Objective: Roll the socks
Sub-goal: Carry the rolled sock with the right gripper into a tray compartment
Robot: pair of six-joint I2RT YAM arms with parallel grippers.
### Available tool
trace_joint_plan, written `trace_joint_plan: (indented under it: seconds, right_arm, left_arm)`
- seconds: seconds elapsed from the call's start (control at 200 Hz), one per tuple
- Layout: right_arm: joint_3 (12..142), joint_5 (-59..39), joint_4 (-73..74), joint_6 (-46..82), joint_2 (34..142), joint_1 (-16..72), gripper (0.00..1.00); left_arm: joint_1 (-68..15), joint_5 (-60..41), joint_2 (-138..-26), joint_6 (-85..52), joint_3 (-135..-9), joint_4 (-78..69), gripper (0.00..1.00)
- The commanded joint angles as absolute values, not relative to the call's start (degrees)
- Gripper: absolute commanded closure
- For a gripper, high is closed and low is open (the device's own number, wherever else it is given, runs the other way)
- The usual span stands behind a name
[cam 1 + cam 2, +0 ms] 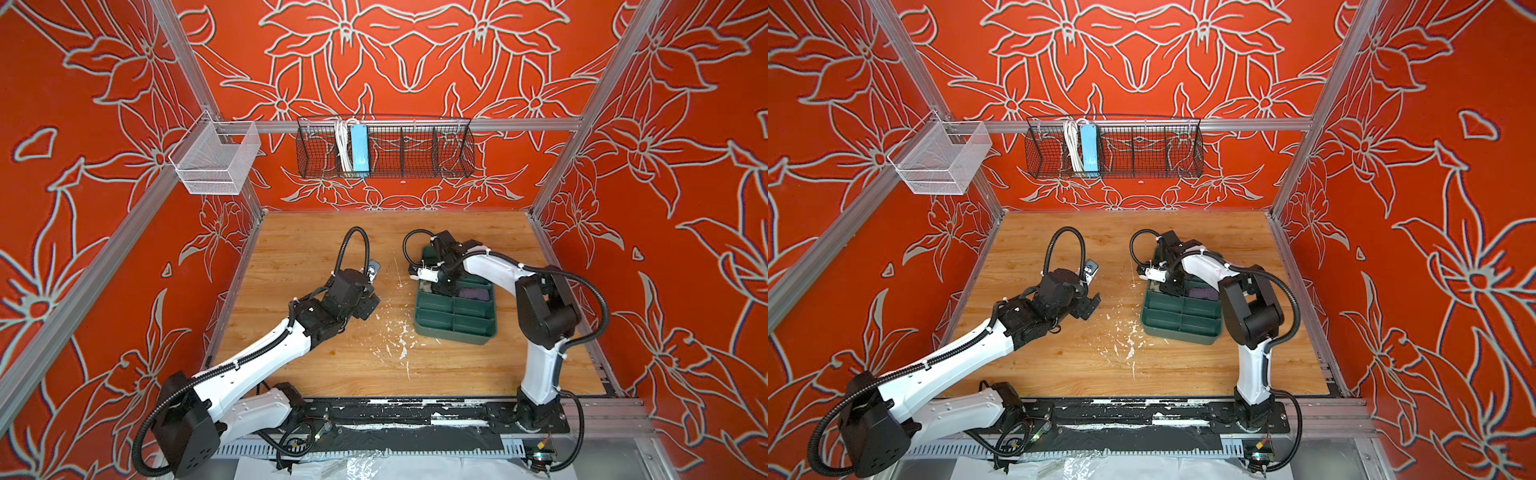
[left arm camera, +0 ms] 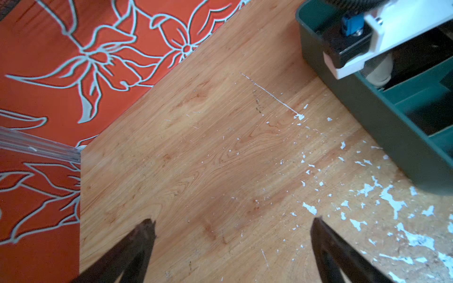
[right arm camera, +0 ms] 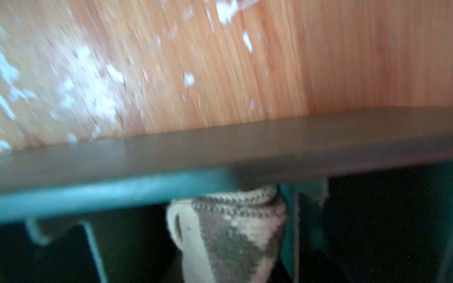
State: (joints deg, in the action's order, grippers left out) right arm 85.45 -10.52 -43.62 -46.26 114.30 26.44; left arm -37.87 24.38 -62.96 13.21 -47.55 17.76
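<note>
I need to push my right gripper toward the bare wood between it and my left gripper next, sliding the tray (image 1: 453, 330), then release the sock already inside it.
The olive-and-beige argyle sock (image 3: 230, 232) hangs bunched inside the dark green tray (image 1: 453, 330), close under its rim (image 3: 220, 152). My right gripper (image 3: 230, 247) is shut on this sock; in both top views its wrist reaches down into the tray's far left compartment. A purple sock (image 1: 473, 294) lies rolled up in a neighbouring far compartment, also seen as the purple sock (image 1: 1202, 294). My left gripper (image 2: 232, 224) hovers open over bare wood, left of the tray, with nothing between its fingers (image 2: 147, 235).
White flakes of chipped paint (image 1: 401, 332) mark the wooden table (image 1: 311, 365) between the arms. A black wire basket (image 1: 386, 147) with a blue power strip hangs on the back wall. A white mesh basket (image 1: 216, 160) hangs at the left rail.
</note>
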Motion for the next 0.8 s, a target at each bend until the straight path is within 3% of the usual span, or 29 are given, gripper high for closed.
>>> trace_joint_plan:
  seconds: [0.0,0.32,0.38,0.465,0.791]
  right_arm:
    - [93.17,-16.52,-49.11,-45.89,119.99,29.62,1.00]
    - [118.65,-18.09,-52.49,-41.93,136.41,36.44,1.00]
    - [121.38,-18.28,-53.71,-41.94,137.77,36.81,0.84]
    - [122.21,-18.62,-54.32,-42.86,137.86,37.18,0.71]
    - [120.88,-21.82,-57.43,-47.36,134.71,37.22,0.51]
  left_arm:
    - [-37.45,29.23,-59.30,11.82,-46.57,14.38,0.03]
    - [-36.74,32.64,-53.71,12.95,-43.94,11.50,0.03]
    - [-36.65,32.76,-53.70,13.01,-43.95,11.43,0.03]
    - [-36.50,32.79,-53.66,12.79,-44.03,11.45,0.03]
    - [-35.86,32.62,-54.05,12.48,-44.31,11.65,0.03]
